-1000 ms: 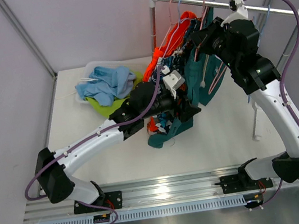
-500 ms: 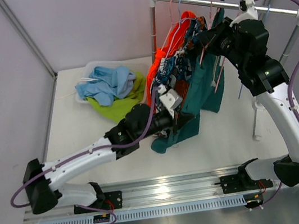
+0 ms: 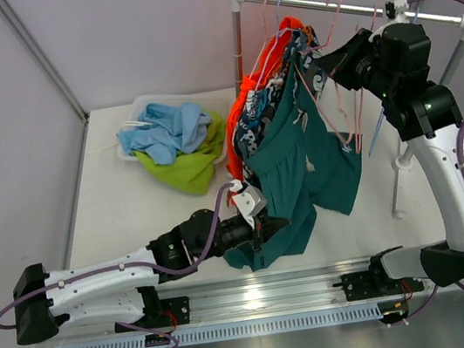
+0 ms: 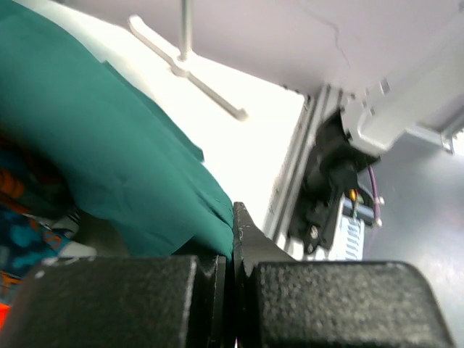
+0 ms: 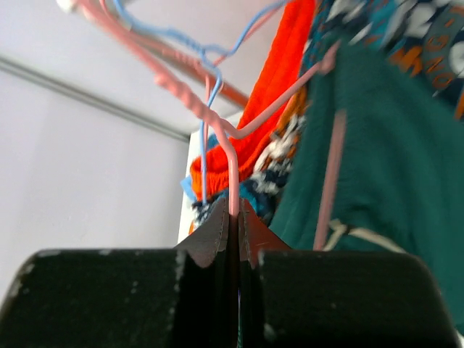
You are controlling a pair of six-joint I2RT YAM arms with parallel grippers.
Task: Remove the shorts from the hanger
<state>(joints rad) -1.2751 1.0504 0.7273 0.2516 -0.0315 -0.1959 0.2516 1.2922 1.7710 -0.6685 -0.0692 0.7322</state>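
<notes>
I need to set the hanger's hook onto the bar with my right gripper and let go of the hanger's wire, because the bar is outward of my gripper in the top view.
Dark teal shorts (image 3: 302, 172) hang stretched from a pink hanger (image 3: 340, 104) down toward the table's near edge. My left gripper (image 3: 274, 227) is shut on their lower hem; the left wrist view shows the teal fabric (image 4: 109, 145) pinched between its jaws (image 4: 232, 239). My right gripper (image 3: 325, 62) is shut on the pink hanger's wire (image 5: 233, 167), held up by the rail (image 3: 311, 2). Bright orange shorts (image 3: 270, 53) and printed shorts (image 3: 255, 122) hang on the rack beside the teal pair. Light blue shorts (image 3: 167, 127) and lime green shorts (image 3: 187, 168) lie on the table at the left.
The rack's left post (image 3: 239, 40) stands at the back of the table, and its right leg and foot (image 3: 398, 201) stand on the table's right side. A blue hanger wire (image 5: 203, 145) hangs next to the pink one. A clear bin (image 3: 144, 107) sits under the pile at the left.
My left gripper shut on the teal shorts and drew them toward the near edge. My right arm carried the pink hanger rightward along the rail, so the shorts spread out.
</notes>
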